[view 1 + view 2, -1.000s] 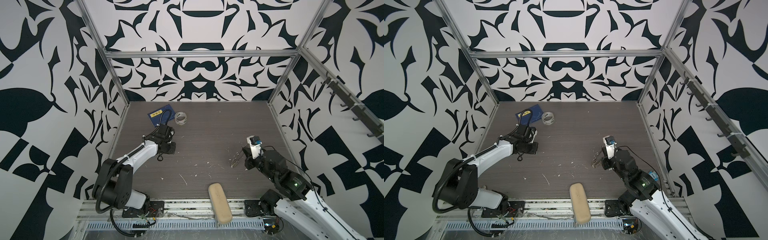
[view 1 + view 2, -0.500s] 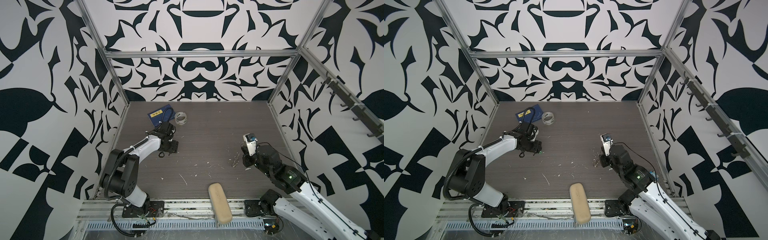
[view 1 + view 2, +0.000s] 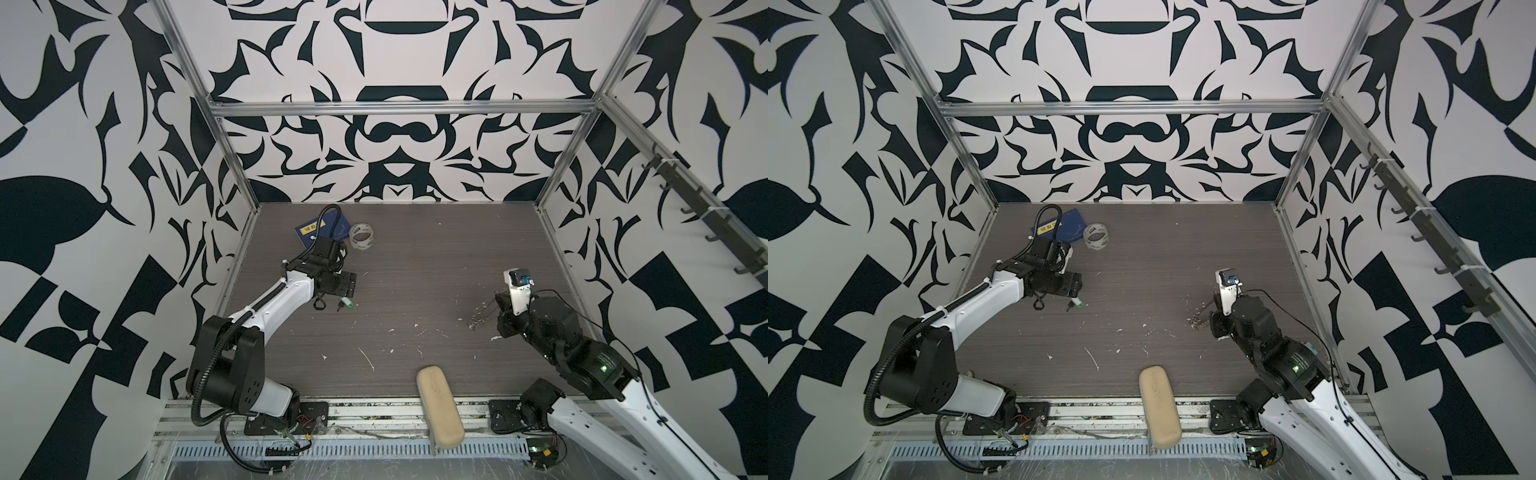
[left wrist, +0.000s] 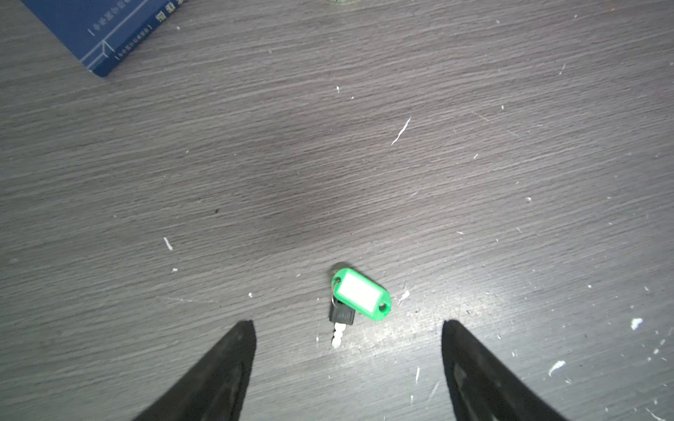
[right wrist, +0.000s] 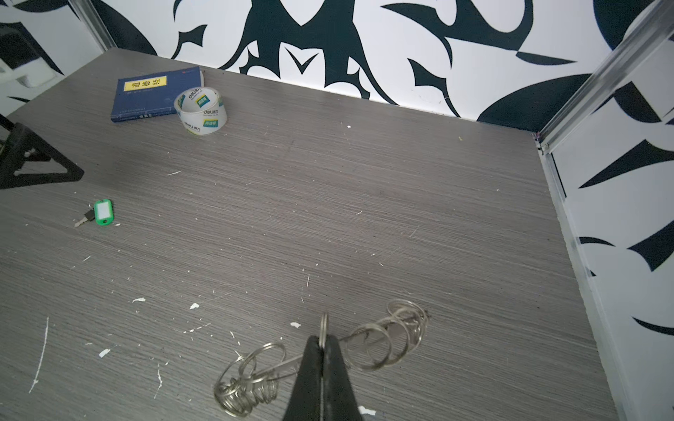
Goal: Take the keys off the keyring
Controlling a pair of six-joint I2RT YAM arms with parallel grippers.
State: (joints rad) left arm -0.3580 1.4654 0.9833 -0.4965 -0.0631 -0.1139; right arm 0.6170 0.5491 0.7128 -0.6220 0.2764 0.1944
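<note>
My right gripper needs to swing outward, tip down and let go of the tilted keyring so it lies flat on the clear tabletop below.
The keys, a green tag with a white patch and a dark-headed key on a small loop, lie flat on the table, seen in both top views. My left gripper hovers just over them, open and empty, with the keys just ahead of its fingertips. My right gripper is shut on the rim of the keyring, a grey metal ring fringed with wire loops. It holds the keyring tilted low over the table at the right.
A blue book and a clear tape roll sit at the back left, close behind the left arm. A beige case lies across the front edge. Small white scraps dot the table.
My left gripper has opened and let the keys drop onto the table below it. The right gripper has stayed shut on the keyring, nearly in place.
</note>
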